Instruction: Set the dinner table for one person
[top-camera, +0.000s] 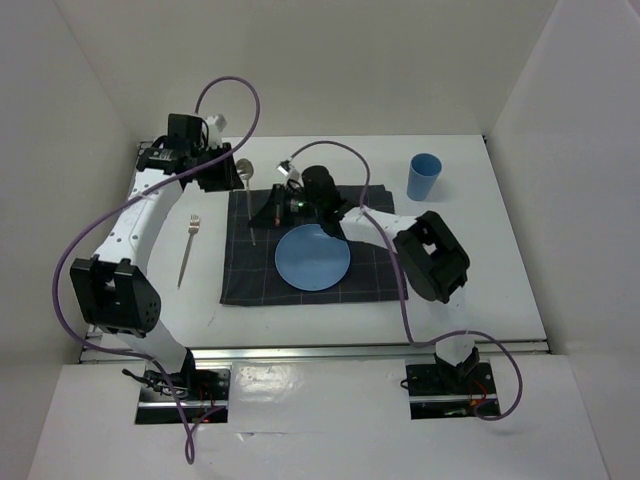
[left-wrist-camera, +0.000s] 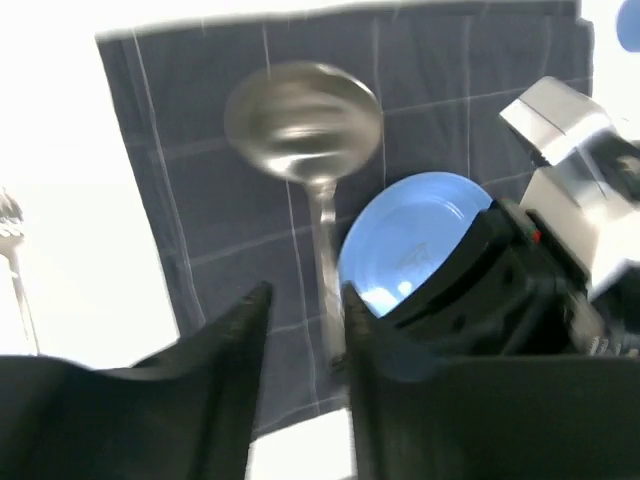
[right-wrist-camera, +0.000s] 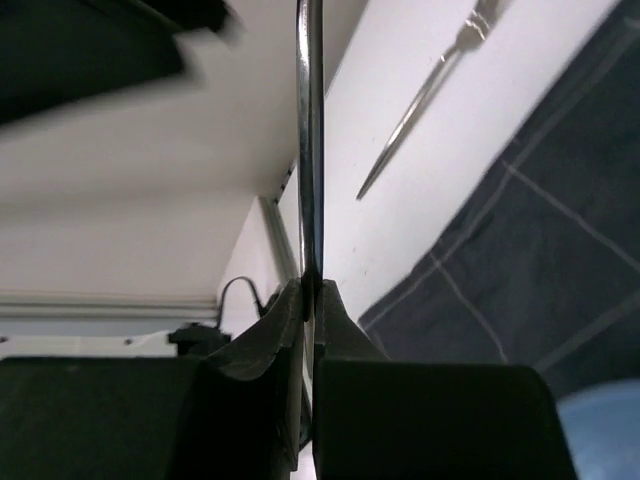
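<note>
The cloth is empty below, to the right in the top view, so next my right gripper will go past the plate (top-camera: 312, 257) and down to release the spoon there.
A silver spoon (top-camera: 243, 170) hangs above the far left part of a dark grey checked cloth (top-camera: 250, 275) on the white dinner table (top-camera: 480, 270). My right gripper (top-camera: 255, 208) is shut on the spoon's handle (right-wrist-camera: 309, 150), which rises edge-on from its jaws (right-wrist-camera: 311, 285). My left gripper (top-camera: 230, 175) is open beside the spoon's bowl (left-wrist-camera: 300, 120). In the left wrist view the handle runs between its fingers (left-wrist-camera: 305, 295), close to the right one. A blue plate (top-camera: 312, 257) lies on the cloth.
A fork (top-camera: 188, 247) lies on the bare table left of the cloth and also shows in the right wrist view (right-wrist-camera: 430, 90). A blue cup (top-camera: 424, 177) stands at the back right. White walls enclose the table on three sides.
</note>
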